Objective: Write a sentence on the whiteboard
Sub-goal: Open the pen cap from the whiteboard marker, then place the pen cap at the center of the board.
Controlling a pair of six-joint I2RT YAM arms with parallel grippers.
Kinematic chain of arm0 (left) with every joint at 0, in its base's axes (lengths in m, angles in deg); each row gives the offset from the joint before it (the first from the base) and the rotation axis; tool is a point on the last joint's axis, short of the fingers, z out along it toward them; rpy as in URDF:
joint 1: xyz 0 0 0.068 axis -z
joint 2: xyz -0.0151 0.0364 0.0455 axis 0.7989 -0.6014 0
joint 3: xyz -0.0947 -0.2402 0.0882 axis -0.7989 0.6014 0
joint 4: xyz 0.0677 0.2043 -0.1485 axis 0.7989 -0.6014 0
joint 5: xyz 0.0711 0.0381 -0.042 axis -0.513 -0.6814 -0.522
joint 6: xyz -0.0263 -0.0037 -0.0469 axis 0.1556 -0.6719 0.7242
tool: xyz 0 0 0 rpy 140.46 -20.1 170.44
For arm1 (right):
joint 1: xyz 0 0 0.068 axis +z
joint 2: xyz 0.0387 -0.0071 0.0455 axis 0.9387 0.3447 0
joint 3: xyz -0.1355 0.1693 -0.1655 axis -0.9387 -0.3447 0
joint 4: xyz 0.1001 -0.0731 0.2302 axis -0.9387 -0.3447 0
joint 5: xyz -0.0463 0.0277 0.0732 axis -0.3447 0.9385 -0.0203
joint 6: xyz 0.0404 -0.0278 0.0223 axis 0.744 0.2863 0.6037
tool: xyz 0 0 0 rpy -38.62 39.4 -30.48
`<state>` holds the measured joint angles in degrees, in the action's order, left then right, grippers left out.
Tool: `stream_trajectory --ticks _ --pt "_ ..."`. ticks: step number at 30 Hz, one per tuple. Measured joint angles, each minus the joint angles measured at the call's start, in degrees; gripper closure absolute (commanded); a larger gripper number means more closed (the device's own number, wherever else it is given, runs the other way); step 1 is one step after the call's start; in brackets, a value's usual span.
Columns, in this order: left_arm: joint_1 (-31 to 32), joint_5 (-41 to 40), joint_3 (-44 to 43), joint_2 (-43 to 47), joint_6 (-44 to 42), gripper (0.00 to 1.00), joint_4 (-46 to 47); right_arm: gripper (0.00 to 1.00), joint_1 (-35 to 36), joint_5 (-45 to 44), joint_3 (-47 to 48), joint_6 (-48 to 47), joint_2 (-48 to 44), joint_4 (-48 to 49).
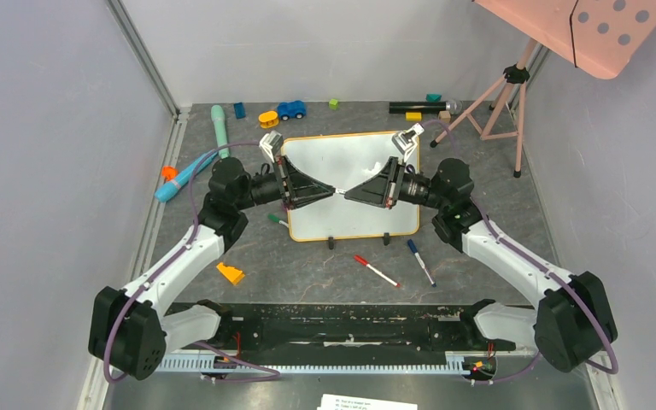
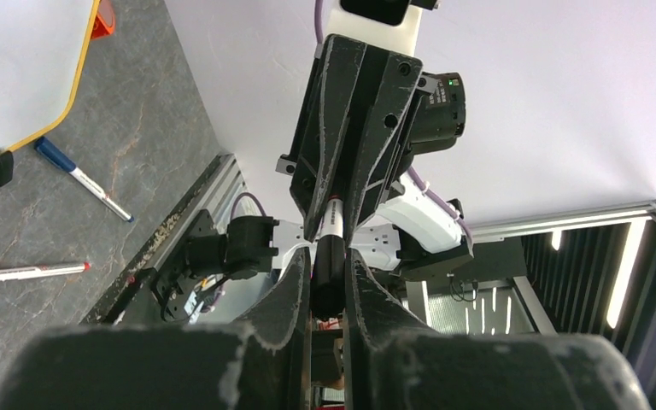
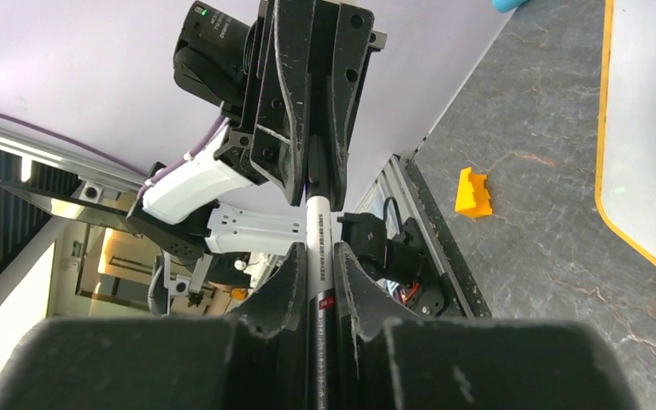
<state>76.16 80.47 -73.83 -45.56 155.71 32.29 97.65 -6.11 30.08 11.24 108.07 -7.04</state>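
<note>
The robot will next pull its left gripper away from the white body of the marker, then lower it back toward the orange block, where empty table (image 1: pixel 258 257) leaves space for the cap.
The whiteboard (image 1: pixel 342 158), white with a thin orange frame, stands tilted on black feet at the table's middle; its edge also shows in the left wrist view (image 2: pixel 17 68) and the right wrist view (image 3: pixel 649 128). Its visible surface is plain white, and the sentence is not in view. Above the board my two grippers point tip to tip with one marker (image 1: pixel 339 191) between them. My left gripper (image 2: pixel 329 256) is shut on the marker's black end (image 2: pixel 328 278). My right gripper (image 3: pixel 318 252) is shut on its white barrel (image 3: pixel 317 231).
A red marker (image 1: pixel 376 271) and a blue marker (image 1: pixel 421 261) lie in front of the board, and a green-capped one (image 1: pixel 278 220) lies at its left edge. An orange block (image 1: pixel 231 273) sits near left. Toys line the back wall; a pink tripod (image 1: pixel 504 94) stands back right.
</note>
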Motion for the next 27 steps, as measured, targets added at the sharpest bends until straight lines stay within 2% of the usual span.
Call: stream_trajectory --ticks 4,8,11,14,16,19,22,27 --pt "-2.64 1.68 0.22 0.28 0.02 0.98 -0.55 1.0 -3.06 2.38 -3.06 0.31 -2.82 0.44" --pt "-13.31 3.17 2.03 1.53 -0.11 0.98 -1.6 1.0 -9.49 5.46 -8.28 -0.15 -8.28 -1.51" --pt "-18.08 3.45 2.05 2.75 -3.67 0.98 -7.34 1.0 -9.75 6.16 -9.38 -2.47 -10.8 -5.03" --pt "-18.23 1.57 2.03 4.94 -9.62 0.98 -17.46 1.0 -9.68 5.92 -10.03 -6.32 -13.25 -10.8" --pt "-18.18 -2.86 1.84 6.95 -14.75 0.98 -26.99 1.0 -9.66 4.42 -8.98 -10.75 -13.84 -17.07" --pt "-18.29 -11.54 1.68 8.83 -21.46 0.98 -40.26 1.0 -9.68 -2.89 -3.21 -20.15 -13.92 -31.52" --pt "-18.29 -21.09 1.6 8.17 -26.53 0.98 -51.58 1.0 -9.7 -9.7 0.66 -26.29 -15.54 -38.73" --pt "-18.32 -30.4 1.77 3.54 -30.75 0.98 -60.76 1.0 -9.7 -18.45 3.8 -32.65 -20.59 -46.27"
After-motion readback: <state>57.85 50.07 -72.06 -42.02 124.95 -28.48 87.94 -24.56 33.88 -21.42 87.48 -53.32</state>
